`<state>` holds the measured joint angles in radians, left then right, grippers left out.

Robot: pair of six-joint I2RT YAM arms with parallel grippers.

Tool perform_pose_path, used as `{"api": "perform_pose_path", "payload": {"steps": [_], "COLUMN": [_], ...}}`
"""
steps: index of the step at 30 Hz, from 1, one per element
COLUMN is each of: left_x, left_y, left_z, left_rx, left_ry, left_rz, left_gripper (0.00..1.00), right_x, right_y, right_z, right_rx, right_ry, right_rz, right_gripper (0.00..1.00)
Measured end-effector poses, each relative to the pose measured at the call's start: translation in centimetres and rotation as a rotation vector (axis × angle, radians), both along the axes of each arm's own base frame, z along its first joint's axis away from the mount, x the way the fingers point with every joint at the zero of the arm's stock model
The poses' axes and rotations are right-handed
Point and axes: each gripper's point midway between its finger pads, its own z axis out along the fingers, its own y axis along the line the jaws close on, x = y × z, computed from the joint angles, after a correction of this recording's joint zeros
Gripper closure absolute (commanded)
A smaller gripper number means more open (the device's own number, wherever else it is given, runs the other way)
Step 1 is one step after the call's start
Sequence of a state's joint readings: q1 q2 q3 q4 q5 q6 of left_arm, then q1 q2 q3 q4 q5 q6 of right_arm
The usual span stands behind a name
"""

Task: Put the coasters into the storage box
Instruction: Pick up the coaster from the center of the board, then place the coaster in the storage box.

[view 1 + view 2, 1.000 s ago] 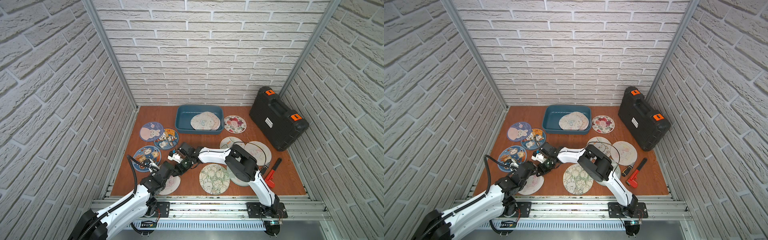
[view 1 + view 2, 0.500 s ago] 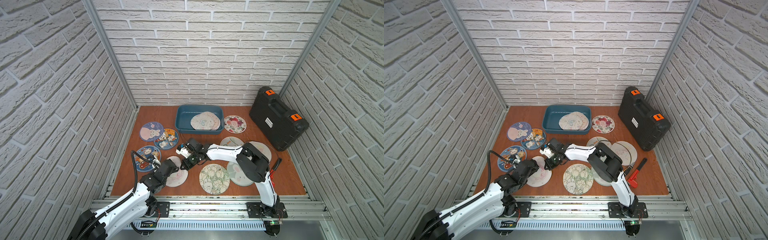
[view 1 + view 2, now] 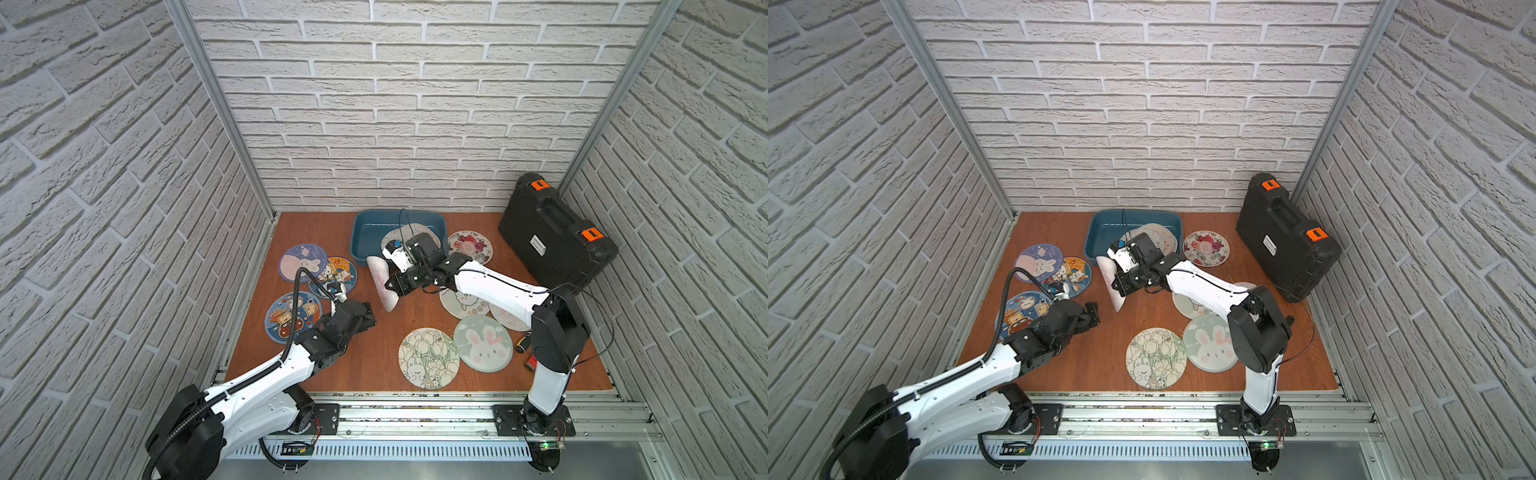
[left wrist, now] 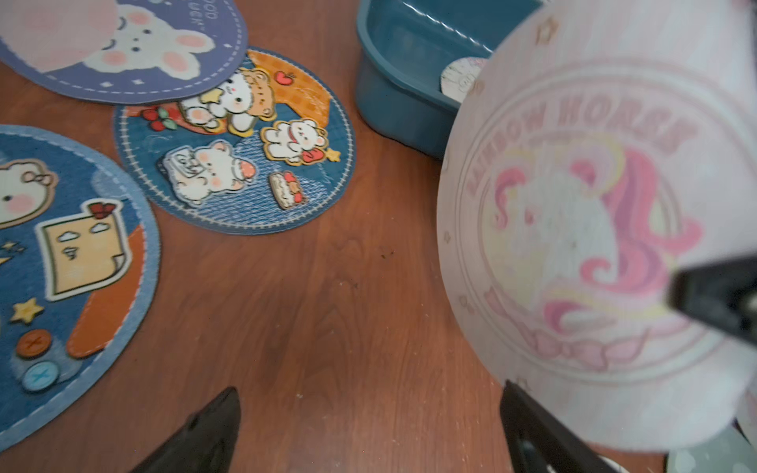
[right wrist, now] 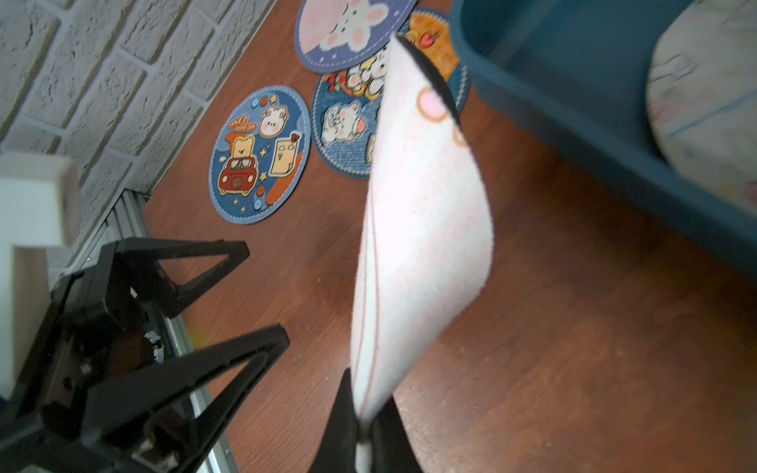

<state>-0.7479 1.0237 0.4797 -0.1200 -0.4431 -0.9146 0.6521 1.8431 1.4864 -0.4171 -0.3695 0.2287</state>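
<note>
The right gripper moves outward across the box's near edge next and releases the unicorn coaster's rim over the pale coasters inside, because the unicorn coaster [image 3: 380, 282] still hangs outside.
My right gripper [image 5: 362, 422] is shut on the rim of a pale pink unicorn coaster [image 3: 380, 282], which hangs edge-on above the table, just in front of the teal storage box [image 3: 361, 232]. The left wrist view shows its printed face [image 4: 573, 229]. The box holds pale coasters [image 3: 1154, 237]. My left gripper [image 3: 368, 318] stands open low over bare wood, nearer the front than the held coaster, with nothing between its fingers [image 4: 221, 409]. On the table lie a lavender bunny coaster [image 3: 301, 262], two blue bear coasters [image 3: 334, 276] [image 3: 291, 316], a tulip one [image 3: 428, 357], a green bunny one [image 3: 482, 343] and a rose one [image 3: 469, 247].
A black hard case [image 3: 552, 232] with orange latches stands at the back right. A red-handled tool [image 3: 530, 363] lies by the right arm's base. More pale coasters [image 3: 461, 301] lie under the right arm. Brick walls close in three sides.
The right gripper has lifted the pink coaster off the table onto its edge and carried it back toward the box. The left gripper has stayed open and moved back and to the right.
</note>
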Motion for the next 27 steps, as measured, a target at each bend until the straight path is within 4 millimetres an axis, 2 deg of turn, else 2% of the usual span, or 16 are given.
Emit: {"api": "perform_pose_path", "payload": {"steps": [8, 11, 13, 16, 20, 25, 27], "left_x": [1.2, 1.6, 1.7, 1.9, 2.1, 2.3, 2.3], "left_y": [-4.6, -6.3, -7.2, -8.2, -8.5, -8.7, -8.7], "left_z": [-1.0, -1.1, -1.1, -1.1, -1.0, -0.8, -0.8], "left_rx": [0.086, 0.107, 0.113, 0.111, 0.113, 0.114, 0.117], "left_ry": [0.022, 0.015, 0.008, -0.004, -0.016, -0.030, -0.032], "left_rz": [-0.146, -0.195, -0.220, -0.247, -0.262, -0.269, -0.270], "left_gripper": [0.02, 0.02, 0.02, 0.02, 0.02, 0.02, 0.02], "right_x": [6.3, 8.8, 10.4, 13.2, 16.3, 18.5, 19.1], "right_y": [-3.0, -3.9, -4.2, -4.3, -4.4, -5.7, -6.4], "right_z": [5.0, 6.2, 6.2, 4.8, 0.9, -3.9, -5.1], "right_rx": [0.025, 0.039, 0.043, 0.038, 0.007, -0.035, -0.047], "right_ry": [-0.158, -0.217, -0.236, -0.241, -0.201, -0.138, -0.123], "right_rz": [-0.152, -0.210, -0.237, -0.272, -0.307, -0.372, -0.405], "right_gripper": [0.94, 0.94, 0.94, 0.94, 0.94, 0.94, 0.94]}}
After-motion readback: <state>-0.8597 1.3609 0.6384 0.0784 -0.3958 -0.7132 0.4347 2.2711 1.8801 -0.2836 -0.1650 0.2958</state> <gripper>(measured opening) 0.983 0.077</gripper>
